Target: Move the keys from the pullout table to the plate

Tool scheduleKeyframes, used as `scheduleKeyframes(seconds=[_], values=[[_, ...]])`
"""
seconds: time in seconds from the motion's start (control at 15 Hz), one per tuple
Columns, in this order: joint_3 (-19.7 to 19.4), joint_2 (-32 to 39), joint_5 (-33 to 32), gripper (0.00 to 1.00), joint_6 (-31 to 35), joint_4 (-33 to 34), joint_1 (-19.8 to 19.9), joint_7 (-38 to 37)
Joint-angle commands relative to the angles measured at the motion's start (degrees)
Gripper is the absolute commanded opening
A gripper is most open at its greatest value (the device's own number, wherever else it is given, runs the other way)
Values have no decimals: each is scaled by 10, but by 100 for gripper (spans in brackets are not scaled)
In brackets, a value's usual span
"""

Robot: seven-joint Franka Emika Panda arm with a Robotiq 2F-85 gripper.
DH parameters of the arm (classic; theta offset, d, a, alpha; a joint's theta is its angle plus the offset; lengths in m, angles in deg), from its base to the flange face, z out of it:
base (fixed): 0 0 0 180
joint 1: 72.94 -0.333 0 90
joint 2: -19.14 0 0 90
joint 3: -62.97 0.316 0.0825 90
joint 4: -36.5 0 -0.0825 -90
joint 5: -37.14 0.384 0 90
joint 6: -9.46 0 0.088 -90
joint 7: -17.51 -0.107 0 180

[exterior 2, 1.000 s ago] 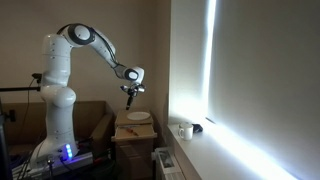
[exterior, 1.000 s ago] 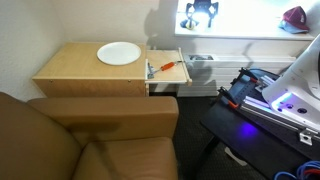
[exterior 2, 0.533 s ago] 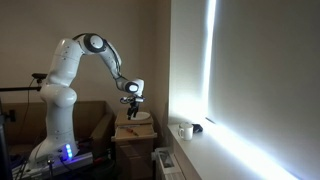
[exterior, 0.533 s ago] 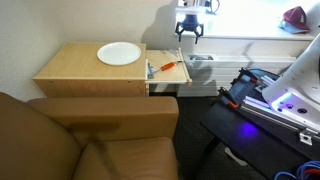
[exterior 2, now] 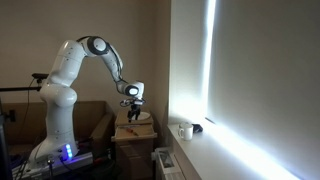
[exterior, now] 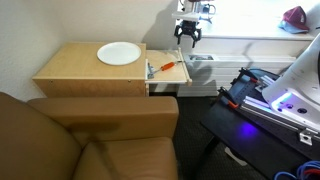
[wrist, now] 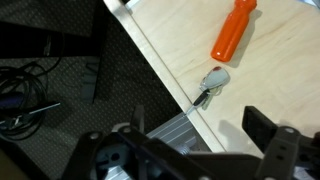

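I will turn my gripper in line with the keys, because they lie at an angle to my open fingers, and then I will lower it over their dark end (wrist: 200, 100) to close.
The keys (wrist: 211, 82) lie on the pale wood pullout table (wrist: 270, 75) close to its edge, in the wrist view. They are too small to make out in the exterior views. My gripper (wrist: 200, 140) is open and empty, with the keys ahead of its fingers. In an exterior view it (exterior: 188, 31) hangs above the far corner of the pullout table (exterior: 166, 56). The white plate (exterior: 119, 53) sits empty on the bigger cabinet top. The plate (exterior 2: 138, 117) and the gripper (exterior 2: 132, 106) above the cabinet also show from the side.
An orange-handled tool (wrist: 233, 28) lies on the pullout table near the keys; it also shows in an exterior view (exterior: 171, 66), with a small dark object (exterior: 150, 69) beside it. A metal vent (exterior: 200, 59) adjoins the board. A brown sofa (exterior: 90, 140) stands in front.
The gripper has come down from high by the window towards the pullout table, most of it in the first half second. The keys, tool and plate have not moved.
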Motion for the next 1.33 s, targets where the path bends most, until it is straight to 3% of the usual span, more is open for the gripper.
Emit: scheduleKeyframes(seconds=[0.0, 0.2, 0.4, 0.47, 0.73, 1.27], values=[[2, 60, 61, 100, 65, 22, -5, -65], [2, 100, 99, 100, 137, 30, -11, -112], [-10, 140, 94, 100, 184, 41, -25, -151], [-2, 113, 88, 100, 158, 27, -14, -132], [-3, 122, 87, 100, 162, 30, -17, -136], [-11, 207, 79, 100, 195, 56, -49, -152]])
